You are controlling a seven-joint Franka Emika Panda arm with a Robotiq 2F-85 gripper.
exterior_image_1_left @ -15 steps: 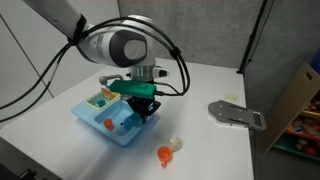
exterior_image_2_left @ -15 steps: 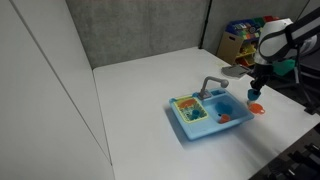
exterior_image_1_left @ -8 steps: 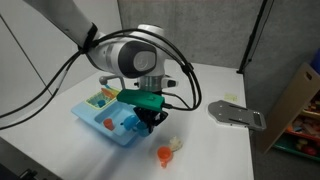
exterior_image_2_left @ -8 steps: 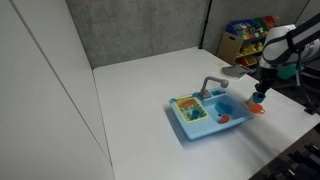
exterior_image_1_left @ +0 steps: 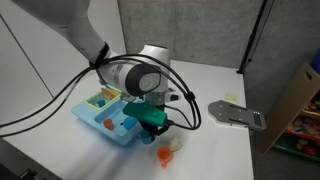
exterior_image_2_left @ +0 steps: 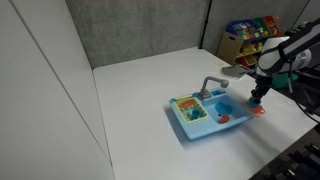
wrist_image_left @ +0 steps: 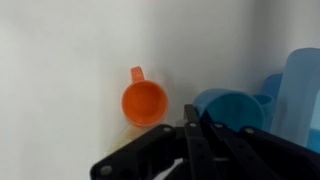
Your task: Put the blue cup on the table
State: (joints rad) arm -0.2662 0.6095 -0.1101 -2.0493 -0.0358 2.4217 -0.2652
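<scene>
The tabletop beside the orange cup is bare, so I'll move along the sink's edge and down to release the blue cup (wrist_image_left: pixel 228 108) there next.
In the wrist view the blue cup (wrist_image_left: pixel 228 108) sits just above the white table (wrist_image_left: pixel 60 60), between the orange cup (wrist_image_left: pixel 145 101) and the light-blue sink (wrist_image_left: pixel 300 85). My gripper (wrist_image_left: pixel 192 114) is shut on the blue cup's rim nearest the orange cup. In both exterior views the gripper (exterior_image_1_left: pixel 155 130) (exterior_image_2_left: pixel 261 97) is low over the table, just past the sink's (exterior_image_1_left: pixel 105 122) (exterior_image_2_left: pixel 205 115) edge, and the blue cup shows just below it. The orange cup (exterior_image_1_left: pixel 163 155) (exterior_image_2_left: pixel 257 109) lies on the table right beside the gripper.
A grey flat device with a handle (exterior_image_1_left: pixel 238 115) lies on the table (exterior_image_1_left: pixel 220 80) beyond the gripper. The sink holds small toy items and has a grey tap (exterior_image_2_left: pixel 212 86). A small pale object (exterior_image_1_left: pixel 176 144) lies by the orange cup. Toy shelves (exterior_image_2_left: pixel 245 40) stand behind.
The gripper has moved with the blue cup from over the sink's edge out towards the orange cup and down close to the table.
</scene>
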